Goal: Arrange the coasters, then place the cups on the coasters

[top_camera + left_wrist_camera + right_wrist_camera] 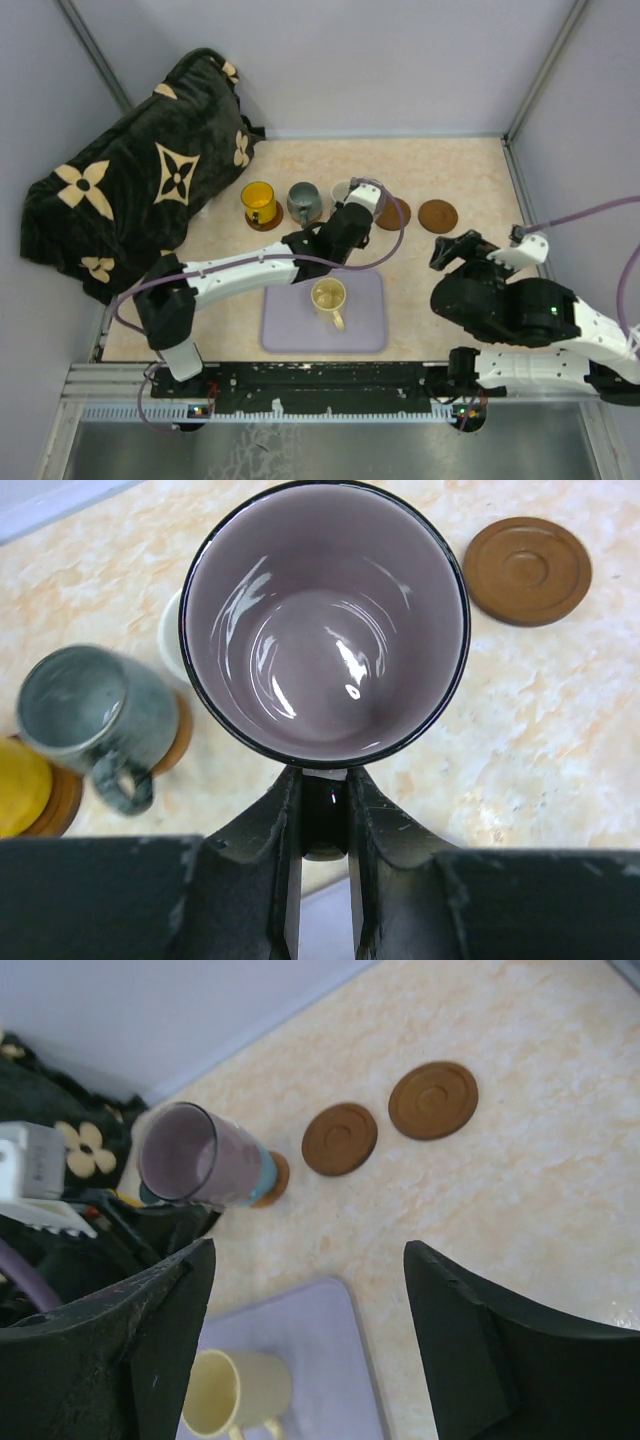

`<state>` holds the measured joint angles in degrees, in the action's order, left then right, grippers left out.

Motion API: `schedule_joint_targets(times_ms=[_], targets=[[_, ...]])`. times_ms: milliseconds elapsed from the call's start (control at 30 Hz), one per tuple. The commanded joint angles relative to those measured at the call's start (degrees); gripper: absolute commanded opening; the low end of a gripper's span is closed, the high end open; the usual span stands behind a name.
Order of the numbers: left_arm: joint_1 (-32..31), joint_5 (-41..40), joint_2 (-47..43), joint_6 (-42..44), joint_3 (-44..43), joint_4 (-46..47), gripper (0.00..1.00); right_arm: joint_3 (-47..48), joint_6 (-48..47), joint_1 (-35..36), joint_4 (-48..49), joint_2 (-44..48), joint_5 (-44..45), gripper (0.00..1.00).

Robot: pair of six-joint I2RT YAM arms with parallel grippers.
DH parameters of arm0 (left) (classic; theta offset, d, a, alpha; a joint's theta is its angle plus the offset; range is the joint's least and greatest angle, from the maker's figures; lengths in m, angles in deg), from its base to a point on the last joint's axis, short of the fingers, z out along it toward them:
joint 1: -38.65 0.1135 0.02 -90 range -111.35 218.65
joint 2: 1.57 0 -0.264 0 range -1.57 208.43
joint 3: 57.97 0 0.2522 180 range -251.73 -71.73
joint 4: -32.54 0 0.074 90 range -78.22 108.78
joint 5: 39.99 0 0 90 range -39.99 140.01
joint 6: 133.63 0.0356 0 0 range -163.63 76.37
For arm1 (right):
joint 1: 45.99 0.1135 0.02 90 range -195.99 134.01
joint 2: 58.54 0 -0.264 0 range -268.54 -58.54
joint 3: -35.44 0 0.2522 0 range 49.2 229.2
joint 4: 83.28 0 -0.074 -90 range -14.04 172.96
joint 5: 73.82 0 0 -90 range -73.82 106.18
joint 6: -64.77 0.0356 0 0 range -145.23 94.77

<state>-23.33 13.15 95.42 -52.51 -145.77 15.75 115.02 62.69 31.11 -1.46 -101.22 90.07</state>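
The coaster beside the light blue cup is empty, so I should move my left gripper to the right in the top view and down, and release the mauve-grey cup (325, 630) there.
My left gripper (325, 810) is shut on the handle of the mauve-grey cup (325, 630), which hangs above the table near the row of cups. On coasters to its left stand the grey-green cup (85, 715) and the yellow cup (20, 785). The light blue cup (170, 635) is mostly hidden behind the held one. Two empty coasters (340, 1138) (433, 1100) lie to the right. The cream cup (328, 297) stands on the lavender tray (365, 330). My right gripper (309, 1250) is open and empty, above the tray's right edge.
A black blanket with cream flowers (130, 190) is heaped at the back left, close to the yellow cup (258, 200). Grey walls close in the table at the back and on both sides. The right arm's body (520, 310) sits at the near right.
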Motion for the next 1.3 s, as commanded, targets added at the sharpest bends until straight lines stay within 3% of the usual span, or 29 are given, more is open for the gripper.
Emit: schedule_joint_targets(times_ms=[0,33,67,233,333,467,633,800,1267], targets=[[0.94,5.49,6.64,1.7,-11.74,3.73,0.06,4.63,-8.45,-2.46,5.62,3.66,10.75,0.84],[1.09,6.35,8.48,1.43,-14.0,3.12,0.06,4.62,-13.57,-2.7,9.4,4.73,11.45,0.94],[1.27,7.11,10.06,1.13,-16.33,2.48,0.06,4.21,-19.93,-2.74,14.14,5.92,12.07,0.98],[1.7,7.01,18.03,-1.17,-26.51,-0.99,0.05,-2.3,-48.35,-2.74,40.56,13.63,15.15,0.99],[2.57,6.18,22.53,-5.92,-31.6,-3.9,0.03,-5.63,-56.64,-2.74,50.41,18.12,14.89,0.99],[2.98,3.1,28.52,-11.61,-38.53,-8.74,0.0,-5.28,-57.89,-2.74,50.45,20.34,13.09,0.99],[3.29,-0.24,33.14,-14.87,-43.95,-12.69,0.02,-0.71,-53.46,-2.74,41.42,14.97,12.87,0.99],[4.19,-0.08,34.41,-17.57,-43.78,-13.65,0.03,2.51,-47.97,-2.74,33.93,10.44,12.93,0.99],[4.41,0.65,34.63,-19.77,-39.76,-8.67,0.03,-0.34,-47.71,-2.74,35.56,12.59,9.51,0.99]])
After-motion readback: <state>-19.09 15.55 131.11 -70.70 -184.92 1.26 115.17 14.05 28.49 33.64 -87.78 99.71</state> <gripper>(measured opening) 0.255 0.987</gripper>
